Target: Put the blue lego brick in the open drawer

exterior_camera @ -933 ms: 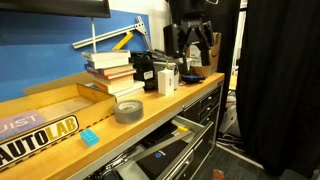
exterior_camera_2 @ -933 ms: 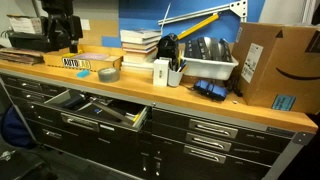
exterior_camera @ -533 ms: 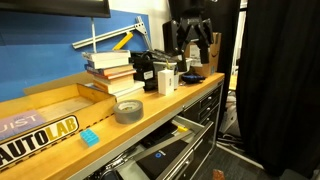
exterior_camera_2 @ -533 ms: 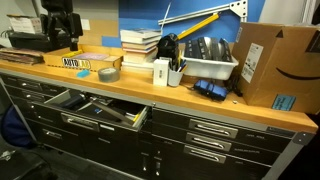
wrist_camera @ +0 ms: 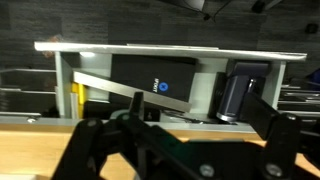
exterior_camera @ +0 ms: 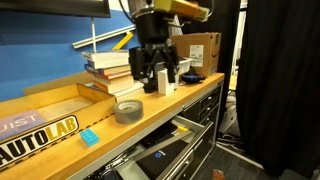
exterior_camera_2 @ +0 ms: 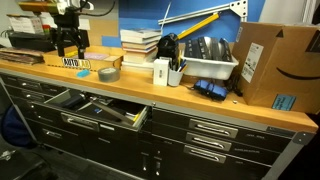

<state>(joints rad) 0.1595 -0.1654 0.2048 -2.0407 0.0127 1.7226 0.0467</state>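
The blue lego brick is clear of the tape roll (exterior_camera: 128, 110), so I will next move my gripper across toward the "AUTOLAB" tray and lower it over the blue lego brick (exterior_camera: 90, 137).
The blue lego brick (exterior_camera: 90, 137) lies on the wooden counter next to the "AUTOLAB" cardboard tray; it shows as a tiny blue spot in an exterior view (exterior_camera_2: 86, 68). The open drawer (exterior_camera: 160, 152) is pulled out below the counter, with a silver front rail (exterior_camera_2: 95, 122) and tools inside; it also shows in the wrist view (wrist_camera: 170, 48). My gripper (exterior_camera: 156, 80) hangs open and empty above the counter, beyond the grey tape roll (exterior_camera: 128, 110) and away from the brick. It shows in the other exterior view (exterior_camera_2: 68, 48) and the wrist view (wrist_camera: 190, 140).
A stack of books (exterior_camera: 108, 68) and a black holder stand against the blue wall. The "AUTOLAB" tray (exterior_camera_2: 75, 62), a white bin (exterior_camera_2: 205, 68), a blue item (exterior_camera_2: 208, 89) and a large cardboard box (exterior_camera_2: 268, 62) sit on the counter. Closed drawer fronts (exterior_camera_2: 215, 130) fill the cabinet.
The arm has swung in over the counter from out in front of it, at the end away from the cardboard box. The brick, tape roll and drawer have not moved.
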